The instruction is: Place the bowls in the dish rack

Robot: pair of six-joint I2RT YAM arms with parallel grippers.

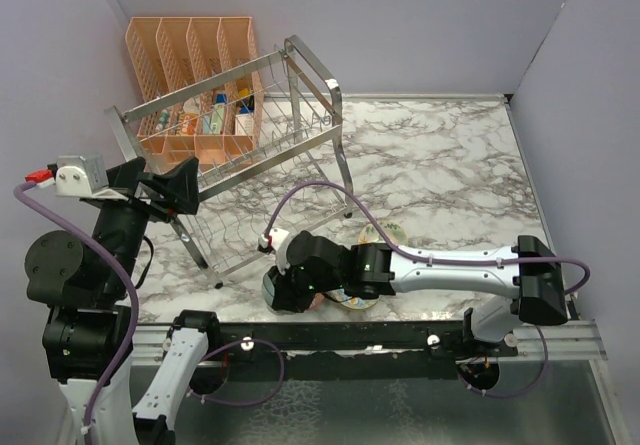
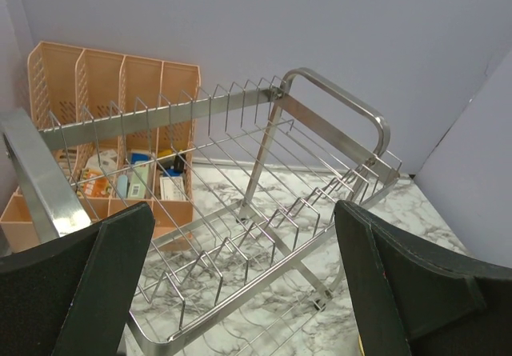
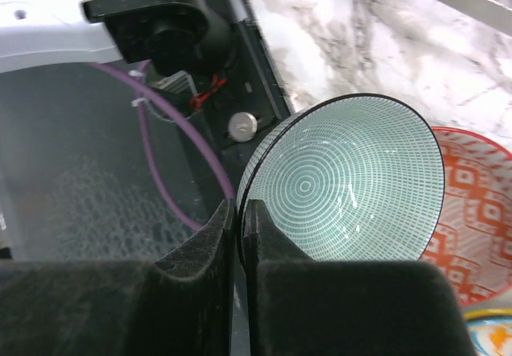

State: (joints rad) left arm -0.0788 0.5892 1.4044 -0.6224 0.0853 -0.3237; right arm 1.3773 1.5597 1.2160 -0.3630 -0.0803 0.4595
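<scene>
I should next reach my right gripper outward and to its left in the top view, to the rack's empty lower level, and release the teal bowl there.
My right gripper is shut on the near rim of the pale teal bowl, which has fine ring lines and a dark rim, and holds it tilted. In the top view this gripper and the teal bowl are near the table's front edge, just right of the dish rack's front leg. A bowl with a red-orange pattern lies just beyond it, and a yellow-rimmed bowl shows at the corner. My left gripper is open and empty, facing the chrome dish rack from its left end.
The peach-orange mesh organiser with small items stands behind the dish rack. A patterned bowl peeks out beyond the right arm. The black base rail and a purple cable lie close under the teal bowl.
</scene>
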